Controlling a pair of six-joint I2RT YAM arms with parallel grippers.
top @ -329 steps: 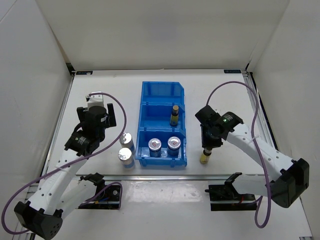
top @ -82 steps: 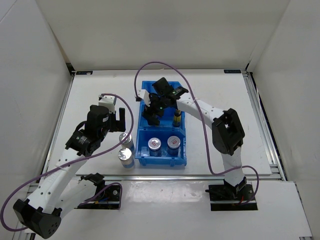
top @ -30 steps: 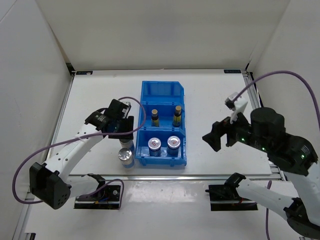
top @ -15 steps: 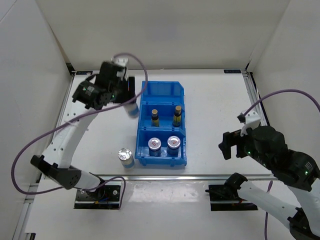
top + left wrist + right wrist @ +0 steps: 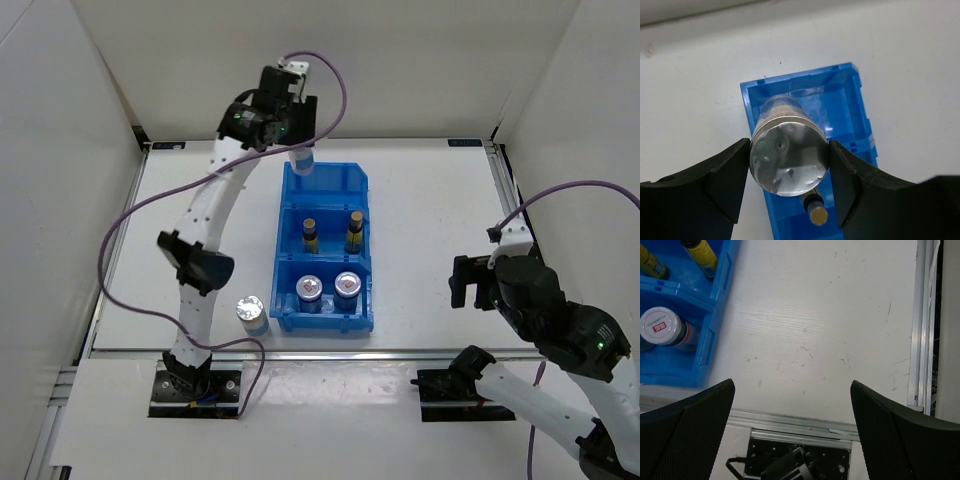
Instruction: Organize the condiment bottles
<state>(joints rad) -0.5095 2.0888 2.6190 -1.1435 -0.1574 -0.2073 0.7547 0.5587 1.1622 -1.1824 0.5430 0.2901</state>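
The left gripper will next lower the shaker into the far compartment (image 5: 304,187), because that compartment is empty and the others hold bottles and jars.
My left gripper (image 5: 296,148) is shut on a silver-capped shaker (image 5: 301,162) and holds it in the air over the far left corner of the blue bin (image 5: 362,185). In the left wrist view the shaker's cap (image 5: 788,159) fills the gap between the two fingers (image 5: 720,182). A second shaker (image 5: 250,312) stands on the table left of the bin. Two amber bottles (image 5: 310,235) (image 5: 353,231) stand in the middle compartment. Two jars (image 5: 311,291) (image 5: 346,287) sit in the near one. My right gripper (image 5: 470,282) hangs open and holds nothing.
The far compartment of the bin (image 5: 840,100) holds nothing. The right wrist view shows bare table right of the bin wall (image 5: 715,315), a jar (image 5: 660,326) inside it, and the table's metal front rail (image 5: 805,422). White walls enclose the table.
My left arm has carried the shaker from the table just left of the bin farther back, to above the bin's far compartment. The right gripper has drifted slightly right and nearer.
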